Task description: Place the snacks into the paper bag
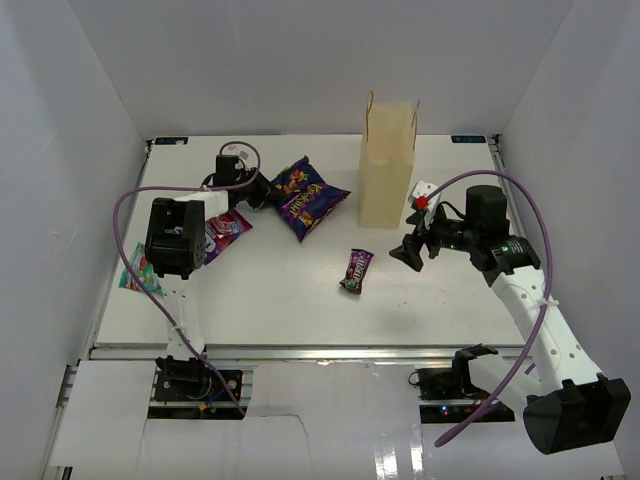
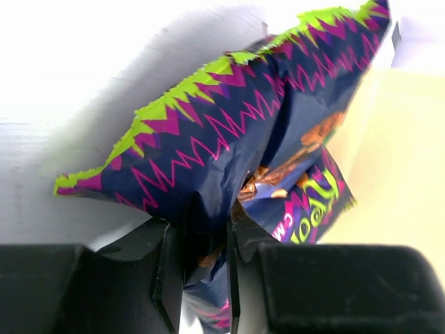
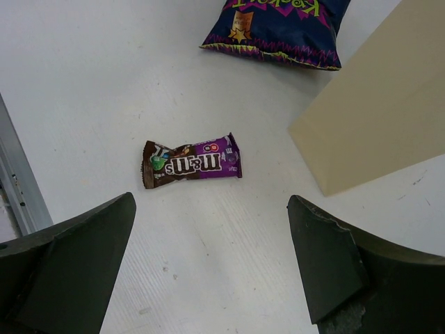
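I will next lift the purple packet with my left gripper over the tall bag's opening (image 1: 391,128), which is above it and to its right in the top view. Then I will lower the packet and let it go.
A large dark purple snack packet (image 1: 308,198) lies left of the tall tan paper bag (image 1: 387,165), which stands upright at the back. My left gripper (image 1: 258,190) is at the packet's left edge. In the left wrist view the gripper (image 2: 206,264) is shut on a fold of the purple packet (image 2: 243,139). A small dark brown packet (image 1: 356,270) lies mid-table. My right gripper (image 1: 412,250) hovers open just right of it. The brown packet (image 3: 191,165) lies ahead of the open right gripper (image 3: 212,264), which holds nothing.
A pink candy bag (image 1: 225,228) lies under the left arm, and a teal-white packet (image 1: 135,272) sits near the table's left edge. White walls enclose the table. The paper bag's base (image 3: 382,118) is behind and just left of the right gripper.
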Tool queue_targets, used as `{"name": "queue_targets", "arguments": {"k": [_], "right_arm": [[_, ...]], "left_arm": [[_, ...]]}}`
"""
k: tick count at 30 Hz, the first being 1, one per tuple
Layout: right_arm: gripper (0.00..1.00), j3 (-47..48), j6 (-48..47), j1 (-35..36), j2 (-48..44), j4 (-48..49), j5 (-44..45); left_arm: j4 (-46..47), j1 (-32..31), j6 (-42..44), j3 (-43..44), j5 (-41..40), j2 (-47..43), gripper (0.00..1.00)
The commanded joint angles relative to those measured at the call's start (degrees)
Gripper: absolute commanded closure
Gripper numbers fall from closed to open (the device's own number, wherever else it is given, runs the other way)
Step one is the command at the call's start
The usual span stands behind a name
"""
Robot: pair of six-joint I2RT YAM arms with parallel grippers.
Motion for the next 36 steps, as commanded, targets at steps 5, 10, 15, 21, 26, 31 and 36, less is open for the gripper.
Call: {"name": "queue_targets", "arguments": {"k": [5,10,15,21,26,31,36], "right_arm": [[0.04,0.3,0.0,-1.0,-0.8,-0.7,-1.5],[0.04,1.2,0.7,-2.6,-0.9,-0.7,-1.3],[0.04,1.5,1.2,-3.3,-0.8,-0.7,-1.3],[0.04,1.8,1.6,-4.8,-1.4,-0.5,-0.7],[0.04,1.3,2.1,-5.7,-2.2,-0.6,-0.4],[0.04,0.7,2.2,-6.3,-2.9,-0.7,0.0],[0.04,0.1,2.6,-6.8,-3.3,-0.6,0.4]], "left_arm": [[9.5,-0.3,10.0,-4.8,5.3,-20.7,1.00],[11.6,-0.4,12.4,-7.5,3.4,-30.5,1.00],[16.0,-0.4,9.8,-8.4,4.8,-35.3,1.00],[19.4,-0.4,5.1,-6.1,6.1,-37.2,1.00],[20.5,-0.7,1.9,-0.1,5.8,-37.7,1.00],[20.4,-1.8,0.9,7.6,4.5,-37.1,1.00],[20.4,-4.6,-0.3,18.1,2.3,-33.9,1.00]]}}
